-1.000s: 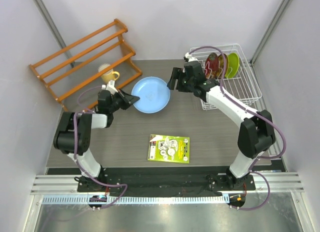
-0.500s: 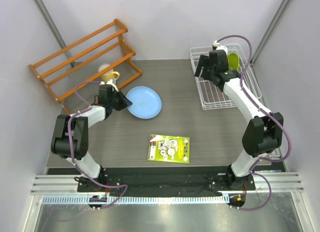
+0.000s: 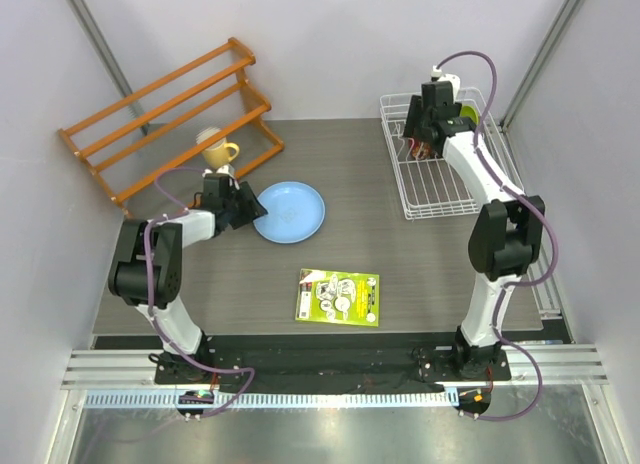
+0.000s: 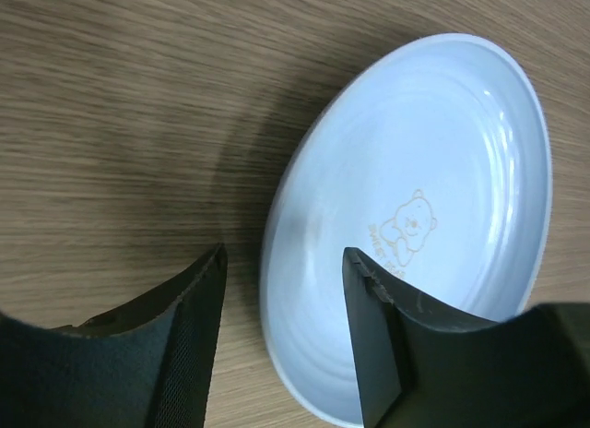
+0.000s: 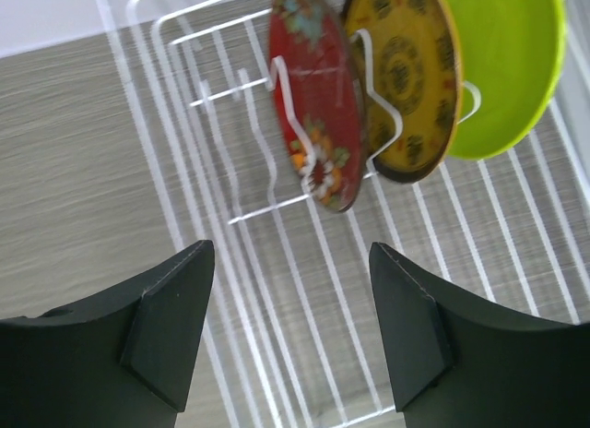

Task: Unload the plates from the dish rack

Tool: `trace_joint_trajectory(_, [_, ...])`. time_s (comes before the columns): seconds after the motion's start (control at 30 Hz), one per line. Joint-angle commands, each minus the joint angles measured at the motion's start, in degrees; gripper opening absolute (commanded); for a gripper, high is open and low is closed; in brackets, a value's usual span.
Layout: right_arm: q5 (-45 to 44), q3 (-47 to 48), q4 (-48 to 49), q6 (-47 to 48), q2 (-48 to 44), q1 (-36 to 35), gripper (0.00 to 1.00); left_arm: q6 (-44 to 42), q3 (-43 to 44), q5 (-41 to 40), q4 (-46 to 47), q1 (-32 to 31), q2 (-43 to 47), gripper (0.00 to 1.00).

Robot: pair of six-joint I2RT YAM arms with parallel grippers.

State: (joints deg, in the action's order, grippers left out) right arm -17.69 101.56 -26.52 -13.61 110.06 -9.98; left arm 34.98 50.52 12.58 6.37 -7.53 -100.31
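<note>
I should next lower my right gripper onto the dark red plate's rim, fingers astride it, and close, as the dark red plate (image 5: pixel 313 96) stands upright, its near rim (image 5: pixel 353 181) sticking out past the rack's wire.
The light blue plate (image 3: pixel 292 211) lies on the table left of centre; it also shows in the left wrist view (image 4: pixel 433 197). My left gripper (image 3: pixel 243 206) is at its left rim, open, with the rim between the jaws (image 4: pixel 286 257). The white dish rack (image 3: pixel 440 214) stands at the back right. In the right wrist view the dark red plate (image 5: pixel 313 96), orange-yellow plate (image 5: pixel 410 77) and lime green plate (image 5: pixel 507 59) stand upright between its prongs (image 5: pixel 230 290). My right gripper (image 3: pixel 420 142) hovers over the rack, open and empty (image 5: pixel 290 253), just short of the red plate.
An orange wooden shelf rack (image 3: pixel 170 114) stands at the back left with a yellow mug (image 3: pixel 218 152) beside it. A green booklet (image 3: pixel 338 297) lies near the table's front middle. Grey walls close in both sides.
My right arm swung from beside the blue plate back over the dish rack. The left gripper drew the blue plate leftward to the table, and its jaws now stand open.
</note>
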Motion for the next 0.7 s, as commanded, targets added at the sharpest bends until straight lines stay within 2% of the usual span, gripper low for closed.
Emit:
trace_joint_trajectory(0.0, [-8.66,7.93,-0.46,5.94,5.14,0.84,0.73,-2.29,0.45,-5.1,-3.11,-0.12,4.42,0.55])
trace_joint_trajectory(0.23, [-12.28,16.56,-0.11,10.78,13.5,2.06,0.7,-3.16,0.63,-8.36,-4.87,-0.2,10.57,0.56])
trace_joint_trajectory(0.43, [-11.67,22.53,0.24,13.25,19.39,3.38,0.57,-3.95,1.68,-10.21,-7.41,-0.2,15.41,0.67])
trace_joint_trajectory(0.53, [-10.87,23.68,0.51,13.34,21.42,3.82,0.51,-4.22,2.47,-10.29,-8.39,-0.2,17.25,0.68])
trace_joint_trajectory(0.67, [-9.56,24.74,0.51,13.25,23.0,4.26,0.48,-4.92,3.62,-10.56,-9.45,-0.2,19.36,0.76])
